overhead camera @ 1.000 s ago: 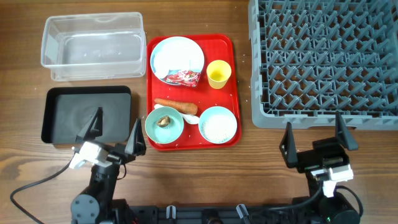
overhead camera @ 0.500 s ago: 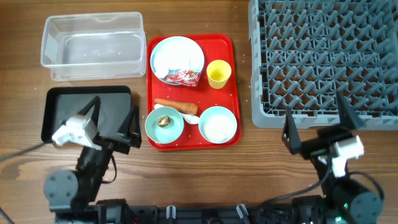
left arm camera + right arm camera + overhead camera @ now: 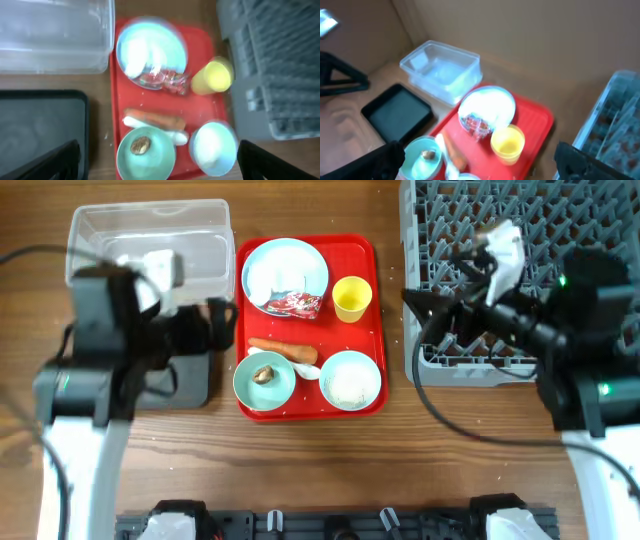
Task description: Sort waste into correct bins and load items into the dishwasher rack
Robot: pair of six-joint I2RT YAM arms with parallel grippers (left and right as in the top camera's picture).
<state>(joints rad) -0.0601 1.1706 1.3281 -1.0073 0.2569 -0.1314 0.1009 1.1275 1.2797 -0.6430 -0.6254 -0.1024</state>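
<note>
The scrap bowl's rice-side rim (image 3: 293, 386) (image 3: 174, 153) lies below my left gripper, to its right in the overhead view, so next my left gripper needs to move down and across to it.
A red serving tray (image 3: 375, 330) holds a pale blue plate (image 3: 285, 268) with white tissue and a red wrapper (image 3: 293, 304), a yellow cup (image 3: 352, 299), a carrot (image 3: 283, 351), a white spoon (image 3: 308, 371), a bowl (image 3: 264, 385) with a brown scrap (image 3: 264, 374), and a bowl of rice (image 3: 350, 380). The clear tub (image 3: 150, 250) is at the back left. The black tray (image 3: 192, 380) is partly hidden under my left arm. The grey rack (image 3: 520, 240) is on the right. My left gripper (image 3: 160, 167) and right gripper (image 3: 477, 165) are open and empty, high above the table.
My left arm hangs over the black tray (image 3: 40, 130) and tub (image 3: 55, 35). My right arm hangs over the rack's front left corner, looking across the red tray (image 3: 540, 120) at the tub (image 3: 442, 70). Bare wood runs along the front edge.
Both arms have risen from the table's front edge and moved back: the left over the black tray, the right over the rack's front left. The tray's items have not moved.
</note>
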